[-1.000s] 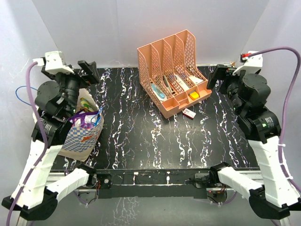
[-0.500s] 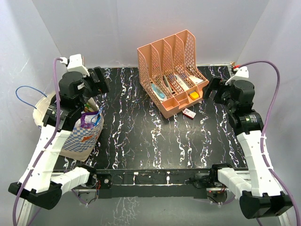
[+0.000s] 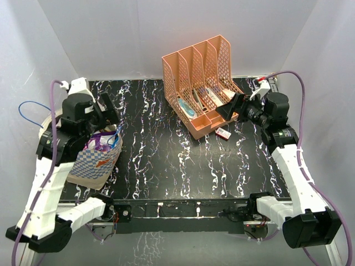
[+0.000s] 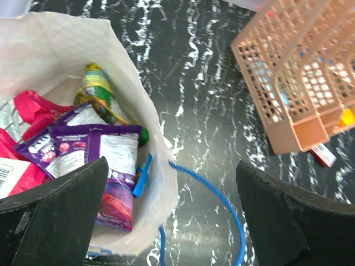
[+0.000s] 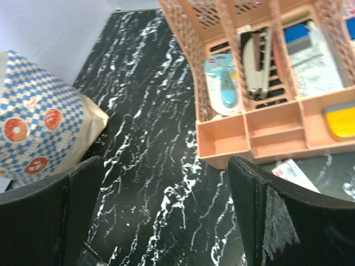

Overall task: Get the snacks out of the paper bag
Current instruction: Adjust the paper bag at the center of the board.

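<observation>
The blue cord's arch [image 4: 224, 200] is to the right of my left gripper in the top view and loops clear of the bag's rim. I will bring my left gripper's fingers that way around it next.
The paper bag [image 3: 94, 165] stands open at the table's left edge, cream with blue checks and orange motifs. Snacks fill it: a purple packet [image 4: 105, 158], a green-yellow one [image 4: 100, 97] and a red one [image 4: 33, 108]; the purple packet also shows from above [image 3: 102, 142]. A blue cord handle [image 4: 224, 194] loops over the table beside the bag's rim. My left gripper [image 3: 109, 111] is open and empty, just above the bag's mouth [image 4: 172, 221]. My right gripper [image 3: 230, 108] is open and empty, above the table in front of the organizer [image 5: 166, 221]. The bag's printed side [image 5: 33, 127] shows far left.
The peach mesh organizer [image 3: 202, 83] stands at the back centre, with scissors, a stapler and small items in its slots [image 5: 260, 61]. A small red-white packet [image 3: 223, 133] lies on the black marbled table [image 3: 166, 160] in front of it. White walls enclose the table.
My left arm has lowered, bringing its gripper over the bag's mouth. My right arm has swung left towards the organizer. The bag has stayed in place.
</observation>
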`<state>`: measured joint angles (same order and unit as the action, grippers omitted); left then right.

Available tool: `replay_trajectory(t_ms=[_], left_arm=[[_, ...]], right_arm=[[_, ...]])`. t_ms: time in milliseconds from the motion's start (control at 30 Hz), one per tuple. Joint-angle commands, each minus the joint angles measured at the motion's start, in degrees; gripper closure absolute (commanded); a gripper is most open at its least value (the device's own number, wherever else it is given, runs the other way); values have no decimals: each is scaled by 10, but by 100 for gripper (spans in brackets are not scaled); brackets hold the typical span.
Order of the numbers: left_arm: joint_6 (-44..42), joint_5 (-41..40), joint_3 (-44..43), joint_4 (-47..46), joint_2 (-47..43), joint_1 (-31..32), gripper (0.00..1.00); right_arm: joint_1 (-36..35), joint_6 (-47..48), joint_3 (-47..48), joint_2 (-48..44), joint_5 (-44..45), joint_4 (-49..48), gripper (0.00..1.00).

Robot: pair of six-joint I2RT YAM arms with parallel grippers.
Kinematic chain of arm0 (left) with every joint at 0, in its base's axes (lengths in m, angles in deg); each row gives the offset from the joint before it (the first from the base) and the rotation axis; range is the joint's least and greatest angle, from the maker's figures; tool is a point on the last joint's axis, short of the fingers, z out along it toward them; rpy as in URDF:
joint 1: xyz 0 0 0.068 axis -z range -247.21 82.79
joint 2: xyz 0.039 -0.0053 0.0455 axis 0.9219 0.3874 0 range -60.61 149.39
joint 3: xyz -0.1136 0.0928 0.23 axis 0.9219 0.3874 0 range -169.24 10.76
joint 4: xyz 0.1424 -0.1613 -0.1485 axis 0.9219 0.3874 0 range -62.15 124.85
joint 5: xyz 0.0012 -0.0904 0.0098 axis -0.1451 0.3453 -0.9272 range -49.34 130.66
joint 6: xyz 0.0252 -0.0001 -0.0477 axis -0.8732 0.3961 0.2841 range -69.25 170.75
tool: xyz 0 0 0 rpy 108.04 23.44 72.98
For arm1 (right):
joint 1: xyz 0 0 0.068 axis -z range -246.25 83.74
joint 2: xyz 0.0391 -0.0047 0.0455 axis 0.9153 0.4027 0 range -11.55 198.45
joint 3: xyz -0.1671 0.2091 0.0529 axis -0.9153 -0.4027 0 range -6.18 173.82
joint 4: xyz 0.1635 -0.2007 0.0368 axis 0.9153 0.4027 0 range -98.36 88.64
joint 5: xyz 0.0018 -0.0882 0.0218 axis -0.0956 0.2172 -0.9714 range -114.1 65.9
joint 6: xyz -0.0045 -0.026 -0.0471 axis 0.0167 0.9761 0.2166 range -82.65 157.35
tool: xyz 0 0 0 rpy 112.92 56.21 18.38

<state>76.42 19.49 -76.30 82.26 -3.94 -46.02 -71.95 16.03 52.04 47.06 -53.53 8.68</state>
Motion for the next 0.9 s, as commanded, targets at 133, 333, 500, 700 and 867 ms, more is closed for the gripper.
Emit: replay_trajectory(t_ms=[133, 333, 500, 700, 867], left_arm=[[-26, 236, 71, -8, -96, 18, 2], [-44, 204, 70, 14, -65, 63, 11], [-50, 107, 85, 23, -35, 90, 38], [-59, 110, 70, -8, 18, 111, 81], [-58, 110, 58, -35, 46, 114, 100]], right_arm=[[-88, -40, -12, 15, -19, -109, 2], [-129, -62, -31, 4, 16, -132, 2], [-129, -97, -65, -9, 21, -165, 2], [-129, -106, -82, -23, 51, -168, 2], [-129, -95, -81, -22, 66, -152, 2]])
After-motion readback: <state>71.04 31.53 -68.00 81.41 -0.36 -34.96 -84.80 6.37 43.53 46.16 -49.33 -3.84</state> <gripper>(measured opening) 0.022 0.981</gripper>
